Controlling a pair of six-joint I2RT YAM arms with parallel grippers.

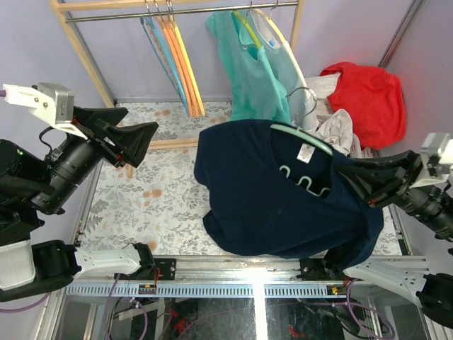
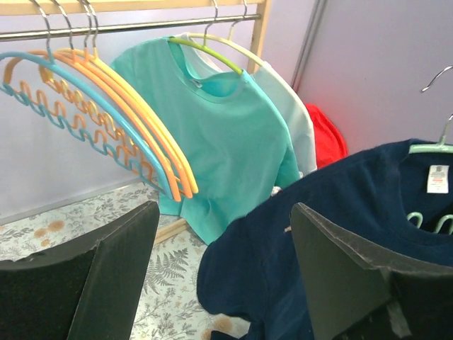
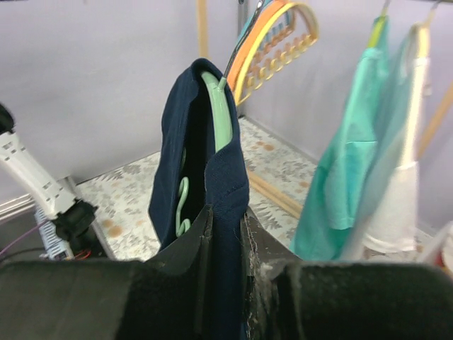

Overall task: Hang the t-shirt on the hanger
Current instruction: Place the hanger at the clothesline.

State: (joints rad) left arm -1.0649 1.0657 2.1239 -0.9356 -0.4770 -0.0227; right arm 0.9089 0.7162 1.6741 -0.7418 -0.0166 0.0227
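My right gripper swings outward next, turning, to release the hanger on the bar's empty part (image 1: 209, 10), since that lies outward, to its left in the top view.
The navy t-shirt (image 1: 262, 191) hangs draped over the pale mint-green hanger (image 1: 301, 138), held up above the table; its white label (image 1: 306, 153) and the wavy bar (image 1: 306, 183) show inside the neck. My right gripper (image 1: 348, 170) is shut on the t-shirt's shoulder and the hanger's arm; in the right wrist view the navy cloth (image 3: 225, 184) and green hanger (image 3: 221, 113) sit pinched between the fingers. My left gripper (image 1: 145, 142) is open and empty, left of the t-shirt (image 2: 297, 241) and apart from it.
A wooden rack (image 1: 177, 7) at the back holds orange and blue hangers (image 1: 180, 64) and a teal shirt (image 1: 248, 71). A red garment (image 1: 368, 99) and white cloth lie back right. The floral table cover (image 1: 148, 205) lies below.
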